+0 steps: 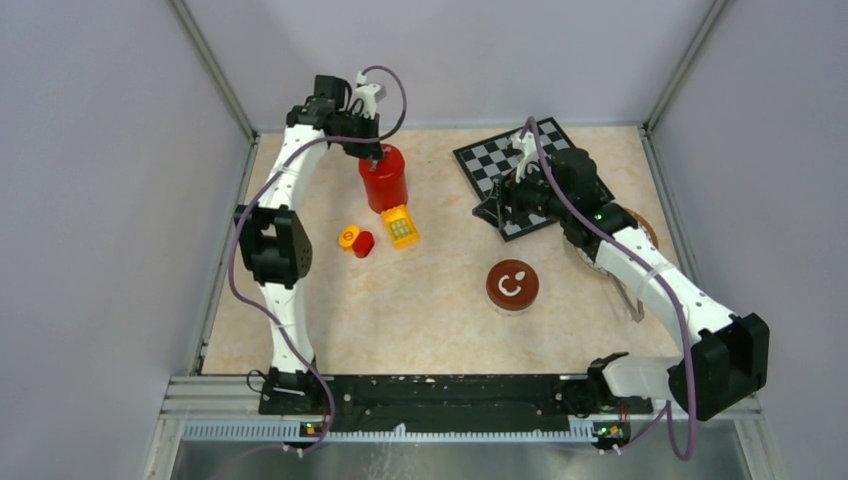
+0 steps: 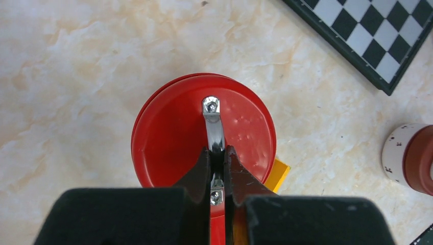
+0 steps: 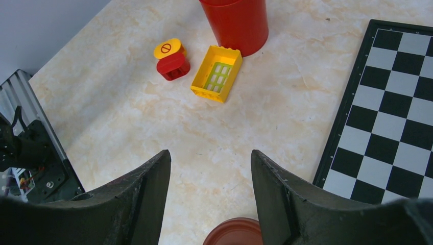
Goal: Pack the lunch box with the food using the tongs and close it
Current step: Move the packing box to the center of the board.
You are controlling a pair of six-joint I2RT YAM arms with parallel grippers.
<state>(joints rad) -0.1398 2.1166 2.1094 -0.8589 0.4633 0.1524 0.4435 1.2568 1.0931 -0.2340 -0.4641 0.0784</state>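
Note:
The red canister in my left gripper should next go past the yellow basket and back beside the round tub with the brown lid.
The lunch box point(image 1: 512, 285) is a low round pot with a red-brown lid on it, standing right of centre. In the left wrist view the lunch box point(image 2: 408, 158) shows a pale wall. My right gripper point(image 3: 210, 153) hangs open and empty, just above and beyond the box lid point(image 3: 232, 235), near the chessboard's edge point(image 1: 492, 208). My left gripper point(image 2: 219, 150) is shut on the steel handle point(image 2: 213, 122) of a red canister's lid point(image 2: 173, 138) at the back point(image 1: 378, 155). The food does not show in any view, but the tongs show partly beside the right arm in the top view.
The red canister point(image 1: 384, 185) stands at the back centre. A yellow block point(image 1: 401, 226) and a red-and-yellow block point(image 1: 355, 240) lie just in front of it. A chessboard point(image 1: 500, 160) lies at the back right. A plate's brown rim point(image 1: 648, 228) peeks from under the right arm.

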